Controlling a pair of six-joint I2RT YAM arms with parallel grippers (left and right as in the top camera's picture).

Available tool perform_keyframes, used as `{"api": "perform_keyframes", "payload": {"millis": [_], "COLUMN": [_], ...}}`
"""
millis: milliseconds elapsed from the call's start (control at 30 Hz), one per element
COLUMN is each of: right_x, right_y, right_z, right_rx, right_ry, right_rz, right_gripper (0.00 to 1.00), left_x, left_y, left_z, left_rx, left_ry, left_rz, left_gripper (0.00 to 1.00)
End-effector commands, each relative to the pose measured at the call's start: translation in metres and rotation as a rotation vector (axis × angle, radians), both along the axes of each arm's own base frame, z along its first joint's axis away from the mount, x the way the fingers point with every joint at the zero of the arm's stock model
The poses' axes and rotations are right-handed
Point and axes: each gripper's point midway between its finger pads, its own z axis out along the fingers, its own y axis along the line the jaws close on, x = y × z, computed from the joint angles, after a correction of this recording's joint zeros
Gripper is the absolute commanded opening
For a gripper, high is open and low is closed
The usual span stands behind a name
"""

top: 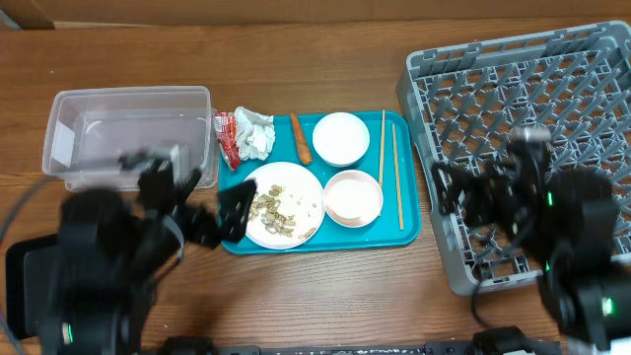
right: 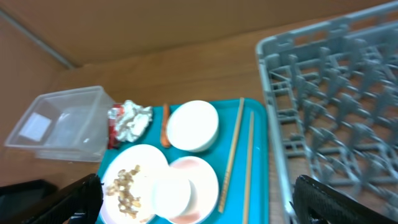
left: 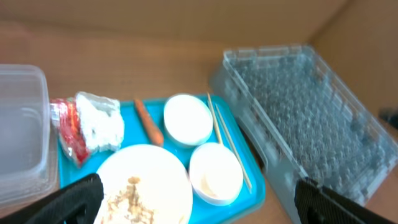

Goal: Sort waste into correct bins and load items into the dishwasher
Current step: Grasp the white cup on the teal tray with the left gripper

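My left gripper next moves down and to the right in the overhead view, past the plate, onto the small white cup's plate-side rim point(top: 332, 199) point(left: 206, 179). That side of the cup faces my gripper.
On the teal tray point(top: 409, 232) lie a crumpled tissue point(top: 255, 133), a red-and-white wrapper point(top: 226, 138), an orange carrot piece point(top: 300, 138), a plate point(top: 296, 192) with beige scraps point(top: 274, 209), two white bowls point(top: 341, 138) point(top: 352, 197) and two chopsticks point(top: 397, 177). In the right wrist view a small white cup point(right: 171, 194) seems to sit in the near bowl point(right: 202, 177). The clear tub point(top: 128, 133) is at the left and the black tray point(top: 22, 276) at the front left. The grey rack point(top: 532, 108) is at the right. My left gripper point(top: 207, 212) point(left: 199, 205) is open by the plate's left edge. My right gripper point(top: 463, 202) point(right: 199, 202) is open over the rack's left side.
The tray shows in the left wrist view point(left: 255, 199) with the plate point(left: 149, 180), tissue point(left: 99, 121), carrot point(left: 149, 121) and rack point(left: 298, 106). The wooden table point(top: 335, 296) runs along the front. A cardboard wall point(top: 296, 10) stands behind.
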Motion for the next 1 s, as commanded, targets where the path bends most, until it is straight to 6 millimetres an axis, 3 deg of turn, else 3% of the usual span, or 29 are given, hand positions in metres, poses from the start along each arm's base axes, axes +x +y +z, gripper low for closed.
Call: {"api": "perform_keyframes", "payload": {"millis": [0,100,200,300,400,433,533,700,867,967], "right_x": [0.005,0.021,0.043,0.048,0.046,0.045,0.044,0.042,0.039,0.037], "right_y": [0.04,0.042,0.013,-0.008,-0.015,-0.016,-0.016,-0.018,-0.024,-0.024], "right_z": [0.021,0.014,-0.009,-0.023,-0.03,-0.032,-0.032,-0.036,-0.046,-0.053], "right_rx": [0.101,0.118,0.193,0.191,0.187,0.179,0.176,0.168,0.137,0.131], "right_ry": [0.043,0.093,0.238,0.292,0.324,0.331,0.334,0.351,0.389,0.419], "right_rz": [0.215,0.198,-0.083,-0.2,-0.226,-0.225,-0.224,-0.233,-0.267,-0.27], "right_gripper": [1.0,1.0,1.0,1.0,1.0,1.0,1.0,1.0,1.0,1.0], "left_x": [0.024,0.034,0.037,0.049,0.058,0.063,0.073,0.078,0.079,0.08], "left_y": [-0.018,-0.051,-0.087,-0.1,-0.111,-0.119,-0.131,-0.15,-0.157,-0.159], "left_z": [0.005,-0.011,-0.037,-0.065,-0.097,-0.121,-0.157,-0.209,-0.241,-0.246], "left_rx": [0.19,0.238,0.223,0.255,0.264,0.28,0.337,0.426,0.535,0.55], "left_ry": [0.042,0.13,0.234,0.307,0.413,0.483,0.544,0.623,0.642,0.639], "left_rz": [-0.104,-0.205,-0.309,-0.334,-0.339,-0.345,-0.344,-0.328,-0.283,-0.262], "left_gripper": [1.0,1.0,1.0,1.0,1.0,0.93,0.8,0.7,0.54,0.29]}}
